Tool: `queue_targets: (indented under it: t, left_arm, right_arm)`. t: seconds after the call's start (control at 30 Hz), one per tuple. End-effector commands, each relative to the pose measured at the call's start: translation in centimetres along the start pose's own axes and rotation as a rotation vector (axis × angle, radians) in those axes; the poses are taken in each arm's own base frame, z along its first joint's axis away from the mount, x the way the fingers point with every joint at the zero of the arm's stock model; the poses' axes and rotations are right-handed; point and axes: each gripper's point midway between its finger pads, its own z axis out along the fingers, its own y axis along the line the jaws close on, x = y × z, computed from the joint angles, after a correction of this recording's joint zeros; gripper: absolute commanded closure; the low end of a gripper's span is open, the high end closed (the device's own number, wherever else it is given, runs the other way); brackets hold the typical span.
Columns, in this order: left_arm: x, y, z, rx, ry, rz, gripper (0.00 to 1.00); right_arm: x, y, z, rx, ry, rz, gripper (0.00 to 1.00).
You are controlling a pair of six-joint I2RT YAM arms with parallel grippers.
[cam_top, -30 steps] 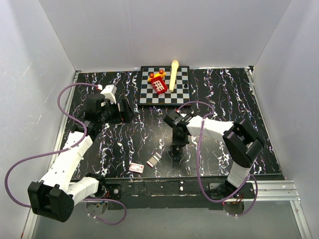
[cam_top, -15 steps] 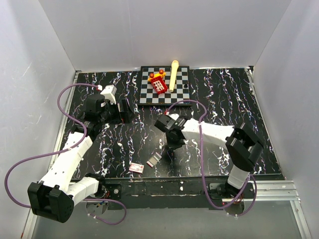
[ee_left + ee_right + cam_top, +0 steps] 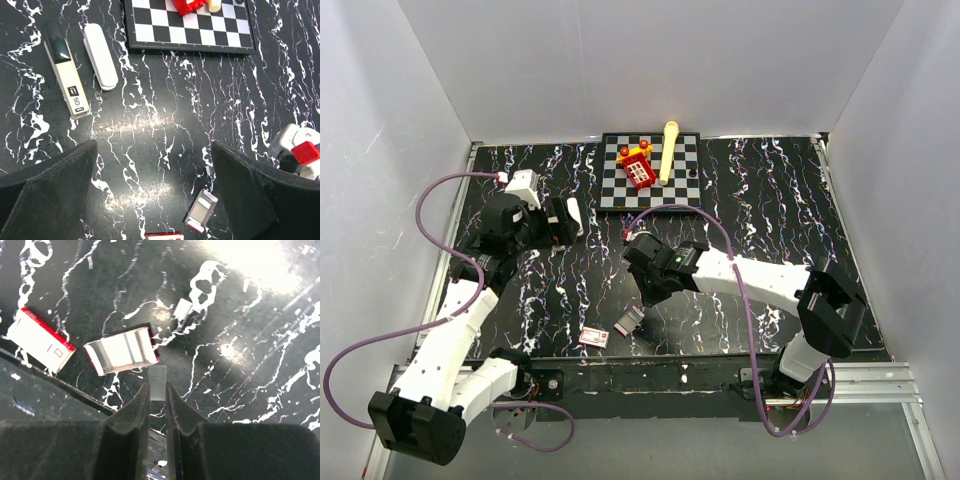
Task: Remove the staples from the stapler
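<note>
The strip shifts left in the top view with my right gripper next, goes down into the open tray (image 3: 629, 320) (image 3: 122, 350) and gets released.
The stapler (image 3: 65, 75) lies flat at the top left of the left wrist view, grey with a black end, next to a long white piece (image 3: 100, 62). My left gripper (image 3: 154, 150) hangs open above bare table, right of the stapler and holding nothing. In the top view it (image 3: 558, 222) covers most of the stapler. My right gripper (image 3: 158, 389) is shut on a thin silvery strip of staples (image 3: 158, 381) that sticks out past its fingertips, just above the table. In the top view it (image 3: 646, 292) is near the table's front middle.
An open red-edged tray (image 3: 122, 350) lies just beyond the right fingertips, with a red-and-white flat box (image 3: 41, 340) to its left near the front edge. A small loose silvery bit (image 3: 183, 309) rests farther off. A chessboard (image 3: 685, 188) with toys sits at the back.
My right arm has swung left and forward with the strip, ending just short of the open tray. My left gripper has shifted slightly to the left, still open.
</note>
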Motion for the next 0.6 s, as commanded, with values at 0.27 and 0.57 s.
queue_targets:
  t: [0.27,0.57]
  left_arm:
    - [-0.9,1.3,-0.7,-0.080,-0.058,-0.015,0.02]
    - [-1.6,2.3,-1.1,-0.141,-0.097,-0.033,0.02]
  right_arm:
    - [0.1,5.7,0.4,-0.239,0.039,-0.246,0.92]
    - [0.6,6.5,1.7,-0.237,0.081,-0.263,0.91]
